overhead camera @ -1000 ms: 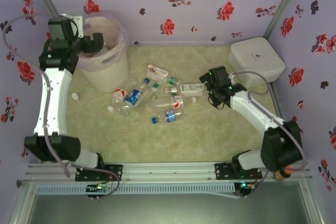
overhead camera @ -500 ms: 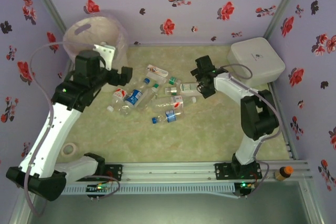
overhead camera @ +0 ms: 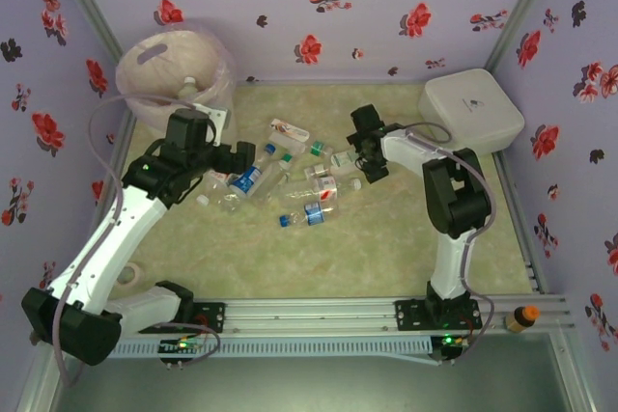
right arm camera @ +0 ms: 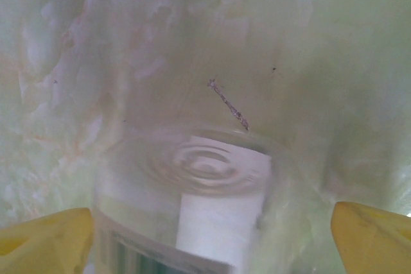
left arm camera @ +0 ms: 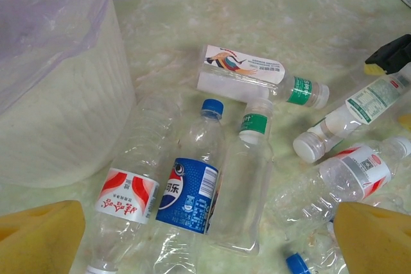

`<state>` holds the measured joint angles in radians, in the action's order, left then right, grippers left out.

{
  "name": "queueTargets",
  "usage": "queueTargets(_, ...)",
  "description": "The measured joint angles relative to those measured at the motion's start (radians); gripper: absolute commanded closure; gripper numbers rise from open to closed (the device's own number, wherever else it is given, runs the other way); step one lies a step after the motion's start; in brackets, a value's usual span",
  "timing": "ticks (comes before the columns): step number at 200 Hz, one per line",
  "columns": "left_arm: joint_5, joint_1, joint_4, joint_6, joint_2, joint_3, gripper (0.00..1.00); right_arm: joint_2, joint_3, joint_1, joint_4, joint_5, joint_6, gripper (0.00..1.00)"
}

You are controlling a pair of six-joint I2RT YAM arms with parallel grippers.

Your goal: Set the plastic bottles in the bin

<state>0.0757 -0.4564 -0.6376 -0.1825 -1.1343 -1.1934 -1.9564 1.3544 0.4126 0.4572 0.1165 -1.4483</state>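
Observation:
My left gripper should next move across the pile to the clear bottle and close on its free body, as the bottle's base is at my right gripper.
Several clear plastic bottles lie in a loose pile on the mat. My left gripper hangs open just left of the pile. In the left wrist view a blue-labelled bottle lies below the left gripper, between a red-labelled bottle and a green-capped one. The bin, a white bucket with a pinkish bag, stands at the back left; its wall is close by. My right gripper is open at the pile's right, its yellow fingers on either side of a clear bottle's base, apart from it.
A flat white lidded box sits at the back right. An orange-capped bottle stands by the rail at the front right. A small ring lies at the front left. Flowered walls close in three sides.
My left arm swung from over the bin down and right to the bottle pile. My right gripper moved left and back onto a bottle at the pile's right edge.

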Motion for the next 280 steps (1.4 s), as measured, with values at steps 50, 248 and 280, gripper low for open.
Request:
queueTargets(50,0.000,-0.001,0.018,-0.005,-0.008,0.010,0.00,-0.007,0.018,0.000,-0.003,0.006,-0.003,0.28)
queueTargets(248,-0.489,-0.180,0.297,-0.175,-0.425,-0.200,0.00,0.568,-0.310,-0.085,-0.385,-0.373,0.609,0.72)
queueTargets(280,-0.525,-0.228,0.328,-0.194,-0.490,-0.206,0.00,0.571,-0.334,-0.071,-0.462,-0.468,0.611,0.71)
